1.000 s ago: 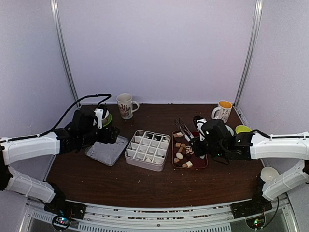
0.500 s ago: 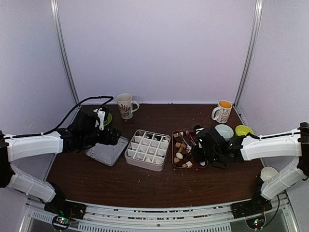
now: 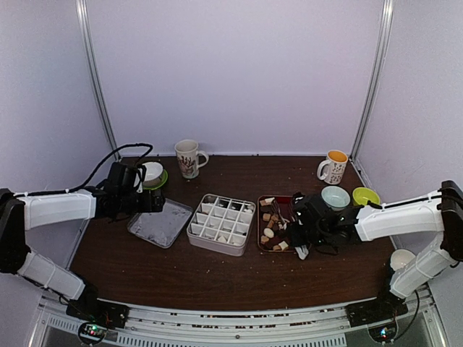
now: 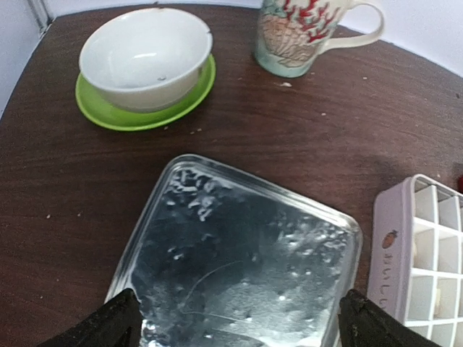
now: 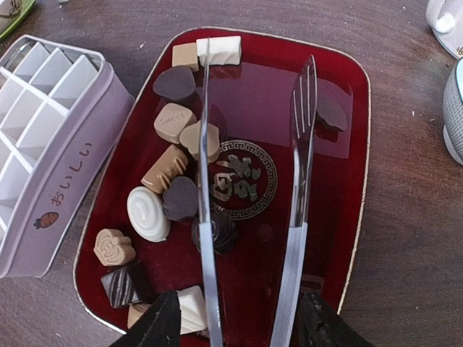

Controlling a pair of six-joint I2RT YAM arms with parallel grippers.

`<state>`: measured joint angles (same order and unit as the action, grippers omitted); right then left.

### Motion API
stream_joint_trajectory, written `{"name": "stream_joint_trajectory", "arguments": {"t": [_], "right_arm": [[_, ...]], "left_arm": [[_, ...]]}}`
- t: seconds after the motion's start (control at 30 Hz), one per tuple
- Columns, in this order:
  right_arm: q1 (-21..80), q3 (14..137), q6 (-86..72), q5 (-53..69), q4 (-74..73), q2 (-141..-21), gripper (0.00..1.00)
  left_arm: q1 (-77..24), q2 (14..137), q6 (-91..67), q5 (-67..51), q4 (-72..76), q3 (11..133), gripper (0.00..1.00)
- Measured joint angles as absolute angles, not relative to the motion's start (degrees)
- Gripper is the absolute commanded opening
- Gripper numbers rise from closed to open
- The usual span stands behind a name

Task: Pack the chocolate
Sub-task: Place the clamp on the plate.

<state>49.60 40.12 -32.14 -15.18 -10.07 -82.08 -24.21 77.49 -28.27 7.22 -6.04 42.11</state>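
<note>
My left gripper shifts away from the compartment box next, then lowers onto the lid's edge farthest from the compartment box, where empty table borders it.
Several pieces of chocolate point(image 5: 148, 213), dark, tan and white, lie mostly on the left side of the dark red tray point(image 5: 340, 181); they also show in the top view point(image 3: 269, 225). My right gripper point(image 5: 242, 325) holds the metal tongs point(image 5: 293, 217) over the tray, in the top view too point(image 3: 295, 230). The tongs' arms are spread with nothing between them; one tip lies over a white piece at the far edge. The white compartment box point(image 3: 221, 224) stands left of the tray. My left gripper point(image 4: 242, 332) is open and empty above a silvery metal lid point(image 4: 239, 253).
A white bowl on a green saucer point(image 4: 145, 58) and a patterned mug point(image 4: 300, 32) stand behind the lid. At the right are an orange-lined mug point(image 3: 334, 166), a pale bowl point(image 3: 336, 196), a green bowl point(image 3: 364, 194) and a white cup point(image 3: 403, 259).
My right gripper has come down and toward the near right with the tongs, now over the tray. My left gripper has drawn back to the left, off the lid's middle.
</note>
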Motion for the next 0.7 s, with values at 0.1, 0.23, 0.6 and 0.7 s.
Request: {"name": "stream_joint_trajectory", "arguments": {"t": [0.1, 0.23, 0.6, 0.7], "right_arm": [[49.45, 40.12, -32.51, -15.16, -9.17, -82.08, 0.68], [49.45, 40.12, -32.56, -15.2, -8.78, -81.71, 0.69], [49.08, 40.56, -27.73, -15.81, -6.76, -78.32, 0.67], [48.93, 41.12, -26.09, -15.94, -6.48, -78.32, 0.67]], "left_arm": [[-20.95, 78.98, -28.42, 7.2, -7.49, 42.22, 0.97], [-17.5, 80.62, -28.18, 6.98, -9.58, 42.57, 0.93], [-11.9, 86.21, -22.41, 5.78, -16.82, 48.88, 0.56], [-11.16, 89.71, -20.84, 5.58, -18.28, 51.88, 0.5]]}}
